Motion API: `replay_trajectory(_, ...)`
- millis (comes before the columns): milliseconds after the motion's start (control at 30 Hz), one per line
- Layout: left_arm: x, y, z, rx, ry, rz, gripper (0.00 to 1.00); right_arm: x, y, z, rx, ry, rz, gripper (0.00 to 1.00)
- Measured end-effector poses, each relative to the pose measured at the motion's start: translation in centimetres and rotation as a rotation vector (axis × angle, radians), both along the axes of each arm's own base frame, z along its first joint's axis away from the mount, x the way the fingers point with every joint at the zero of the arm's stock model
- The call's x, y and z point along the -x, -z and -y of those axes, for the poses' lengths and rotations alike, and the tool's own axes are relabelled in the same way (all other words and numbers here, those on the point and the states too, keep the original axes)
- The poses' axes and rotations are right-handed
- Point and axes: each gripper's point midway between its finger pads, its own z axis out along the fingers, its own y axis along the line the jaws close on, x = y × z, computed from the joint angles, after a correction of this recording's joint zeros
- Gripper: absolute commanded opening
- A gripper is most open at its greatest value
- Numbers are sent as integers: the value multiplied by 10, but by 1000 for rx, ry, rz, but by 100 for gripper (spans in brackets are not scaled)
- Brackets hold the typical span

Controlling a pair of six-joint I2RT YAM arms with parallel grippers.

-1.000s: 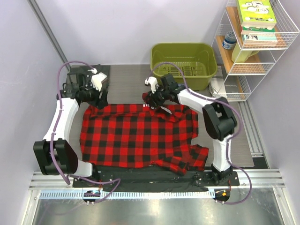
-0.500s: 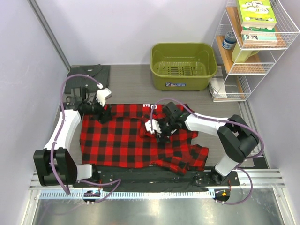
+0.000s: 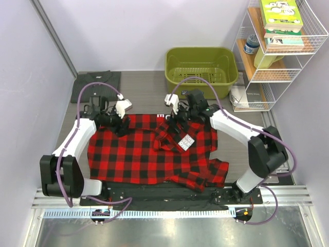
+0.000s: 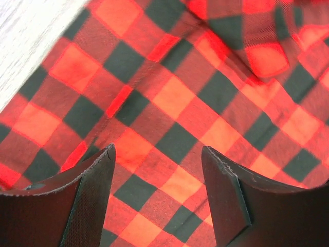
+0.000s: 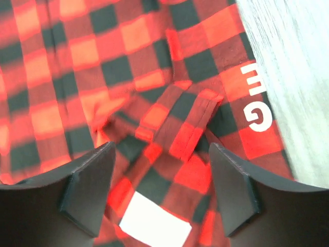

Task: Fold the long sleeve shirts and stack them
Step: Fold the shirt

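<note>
My right gripper will next move down and to the left in the top view onto the plaid shirt's raised fold (image 3: 163, 130) (image 5: 180, 121). The fold is below it on that side, and the fold's top stands up.
The red-and-black plaid shirt (image 3: 133, 154) lies spread flat across the middle of the table. Its collar part is folded forward onto the body, white neck label (image 3: 185, 142) facing up. The dark grey shirt (image 3: 97, 82) lies folded at the back left. My left gripper (image 3: 122, 127) is open just above the plaid's far left edge; its wrist view shows plaid (image 4: 169, 103) between the open fingers (image 4: 97, 190). My right gripper (image 3: 174, 123) is open and empty above the folded collar (image 5: 185, 128), with the label (image 5: 154, 226) below it.
A green plastic basin (image 3: 201, 72) stands at the back centre-right. A white wire shelf (image 3: 277, 56) with books and a jar stands at the right. A plaid sleeve (image 3: 211, 175) lies bunched at the near right by the black base strip (image 3: 154, 193).
My right gripper drew the collar forward onto the shirt, let go and moved back; the label now faces up. My left gripper moved right along the shirt's far edge.
</note>
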Motion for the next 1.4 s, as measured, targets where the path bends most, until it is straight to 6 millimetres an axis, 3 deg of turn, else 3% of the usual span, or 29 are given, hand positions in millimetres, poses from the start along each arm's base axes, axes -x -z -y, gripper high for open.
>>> replay_trajectory(133, -18, -13, -10, 29, -136, 2, 73, -18, 13, -10, -34, 143, -174, 75)
replay_trajectory(200, -24, -22, -16, 40, -192, 24, 99, -18, 29, -11, -27, 200, -267, 74)
replay_trajectory(333, -28, -48, -25, 54, -302, 90, 100, -19, 56, -11, -11, 291, -403, 72)
replay_trajectory(500, -29, -78, -33, 77, -400, 166, 100, -30, 70, -21, -14, 342, -477, 61)
replay_trajectory(567, -29, -83, -34, 84, -424, 178, 100, -34, 71, -26, -26, 348, -495, 50)
replay_trajectory(633, -28, -87, -36, 88, -445, 187, 100, -37, 70, -31, -44, 345, -503, 29)
replay_trajectory(700, -27, -90, -37, 90, -458, 195, 100, -38, 65, -34, -57, 336, -509, 17)
replay_trajectory(767, -26, -93, -38, 96, -468, 201, 100, -39, 59, -38, -74, 320, -511, 3)
replay_trajectory(933, -24, -99, -36, 121, -488, 180, 100, -34, 37, -47, -118, 239, -504, 1)
replay_trajectory(1067, -24, -119, -23, 177, -425, 188, 100, -17, 7, -46, -129, 151, -451, 1)
replay_trajectory(1200, -6, -129, 2, 246, -250, 192, 100, 14, -40, -53, -148, 15, -314, 1)
replay_trajectory(1400, 34, -129, 45, 285, 74, 191, 100, 79, -103, -64, -161, -232, -56, 1)
